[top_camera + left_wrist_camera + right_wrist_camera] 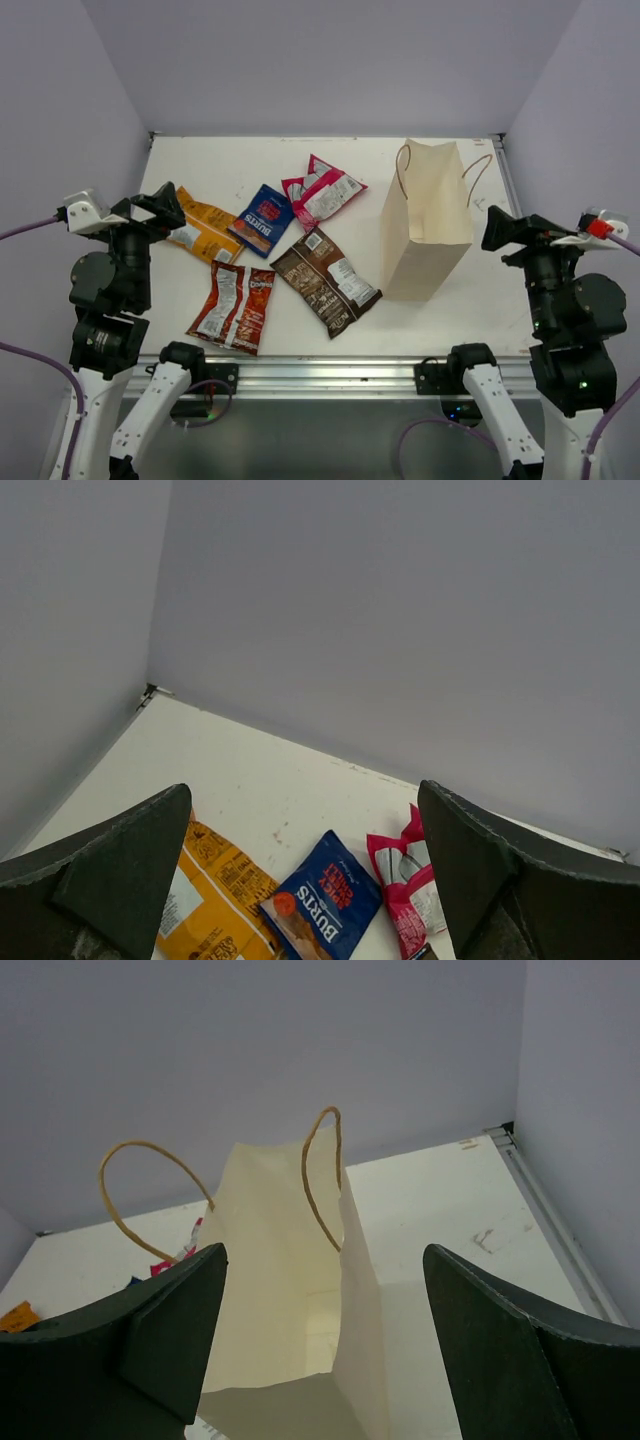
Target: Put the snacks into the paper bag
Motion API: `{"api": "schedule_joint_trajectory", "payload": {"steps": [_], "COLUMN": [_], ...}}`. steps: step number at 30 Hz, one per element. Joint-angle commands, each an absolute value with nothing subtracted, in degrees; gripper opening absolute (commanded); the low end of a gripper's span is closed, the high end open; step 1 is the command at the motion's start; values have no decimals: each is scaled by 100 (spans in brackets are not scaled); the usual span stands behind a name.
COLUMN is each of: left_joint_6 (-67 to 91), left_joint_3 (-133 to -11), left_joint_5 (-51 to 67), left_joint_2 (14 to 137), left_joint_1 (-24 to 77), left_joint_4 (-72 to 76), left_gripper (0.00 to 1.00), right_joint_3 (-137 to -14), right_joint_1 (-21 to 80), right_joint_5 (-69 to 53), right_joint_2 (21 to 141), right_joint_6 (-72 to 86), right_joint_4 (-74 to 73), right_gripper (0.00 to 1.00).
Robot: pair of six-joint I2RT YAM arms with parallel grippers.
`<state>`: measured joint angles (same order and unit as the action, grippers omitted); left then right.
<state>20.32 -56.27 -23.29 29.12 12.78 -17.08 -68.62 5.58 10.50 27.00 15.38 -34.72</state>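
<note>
My right gripper should move toward the paper bag [428,218] and tip its fingers down astride the top edge of the paper bag's nearest side.
Five snack packets lie flat on the white table: orange [200,232], blue [262,218], pink-and-white [322,192], dark brown [325,280] and red-orange [235,307]. The beige paper bag [428,218] stands upright to their right, mouth open, handles up. My left gripper [160,207] is open and empty, raised over the table's left edge beside the orange packet; its view shows the orange [210,900], blue [322,898] and pink-and-white [408,890] packets. My right gripper [497,228] is open and empty, raised right of the bag, looking into its open mouth [290,1290].
Grey walls enclose the table on the left, back and right. A metal rail [330,373] runs along the near edge between the arm bases. Bare table lies behind the packets and right of the bag [500,290].
</note>
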Motion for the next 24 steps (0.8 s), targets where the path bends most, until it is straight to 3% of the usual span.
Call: {"api": "schedule_joint_trajectory", "payload": {"steps": [1, 4, 8, 12, 16, 20, 24], "left_joint_6": [1960, 1934, 1960, 1969, 1925, 1925, 1916], "left_joint_3": [-5686, -5713, -5722, -5722, -5765, -5766, -5748], "left_joint_5": [-2391, -2399, -2365, -2355, -2391, -2399, -2417], "left_joint_2": [2971, 3006, 3050, 3059, 3067, 3085, 3094], "left_joint_1": [1239, 1239, 1239, 1239, 1239, 1239, 1248], "left_joint_4": [-1723, -1749, -1767, -1819, -1872, -1881, -1898], "left_gripper": [100, 100, 100, 100, 100, 100, 100], "right_joint_3": [-6646, -6547, -7145, -6830, -6969, -6970, -6961], "right_joint_1": [554, 554, 554, 554, 554, 554, 554], "right_joint_5": [765, 1019, 1459, 1064, 1002, 993, 984], "right_joint_2": [2804, 2768, 4074, 4254, 4604, 4772, 4816], "right_joint_6": [1354, 1178, 1169, 1151, 1239, 1257, 1318], "right_joint_4": [-3227, -3330, -4385, -3826, -4024, -4148, -4288], "right_gripper": [83, 72, 69, 76, 77, 71, 58]}}
